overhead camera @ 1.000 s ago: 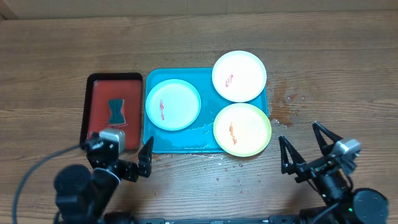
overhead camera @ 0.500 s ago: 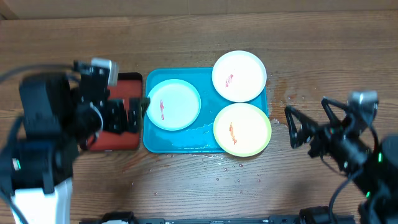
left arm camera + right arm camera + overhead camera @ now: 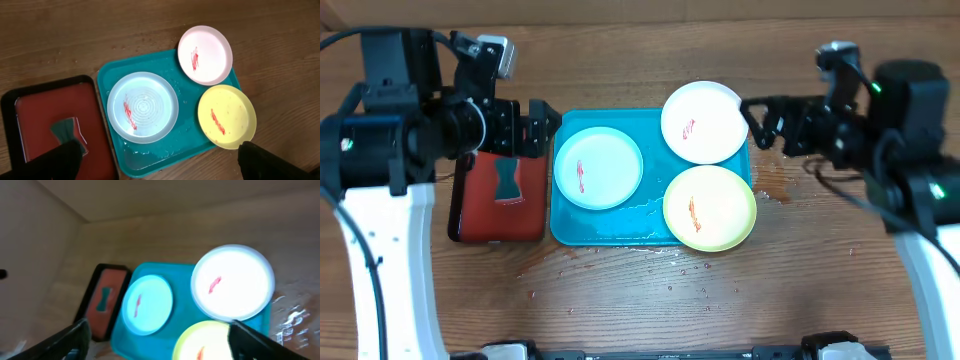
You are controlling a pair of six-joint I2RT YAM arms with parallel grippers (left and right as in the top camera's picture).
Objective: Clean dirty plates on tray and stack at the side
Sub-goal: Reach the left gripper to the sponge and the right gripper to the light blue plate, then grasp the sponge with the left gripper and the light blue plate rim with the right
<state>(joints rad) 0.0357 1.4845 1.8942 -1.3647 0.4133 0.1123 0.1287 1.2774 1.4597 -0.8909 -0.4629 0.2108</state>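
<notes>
The middle of the sponge is narrower than both its ends. I will move my left gripper to the left in the overhead view next and down onto the dark teal sponge's middle [image 3: 507,180] [image 3: 69,134].
The turquoise tray [image 3: 605,228] holds a pale blue plate [image 3: 598,168] on its left. A white plate [image 3: 705,122] overhangs its far right corner and a yellow-green plate [image 3: 710,208] overhangs its near right corner. Each plate has a red smear. My left gripper [image 3: 542,132] hangs open above the gap between the red tray and the turquoise tray, holding nothing. My right gripper [image 3: 760,122] is open just right of the white plate, apart from it. The left wrist view looks down on all three plates, pale blue [image 3: 142,107], white [image 3: 206,55] and yellow-green [image 3: 227,116].
A red tray with a black rim [image 3: 500,215] lies left of the turquoise tray and carries a dark teal sponge [image 3: 507,181]. Water drops [image 3: 782,165] wet the wooden table right of the turquoise tray. Some water pools in the tray's near part [image 3: 150,157].
Both arms have risen from the table's near edge and swung toward the far side. The left now hangs by the red tray's far corner, the right beside the white plate. The plates have not moved.
</notes>
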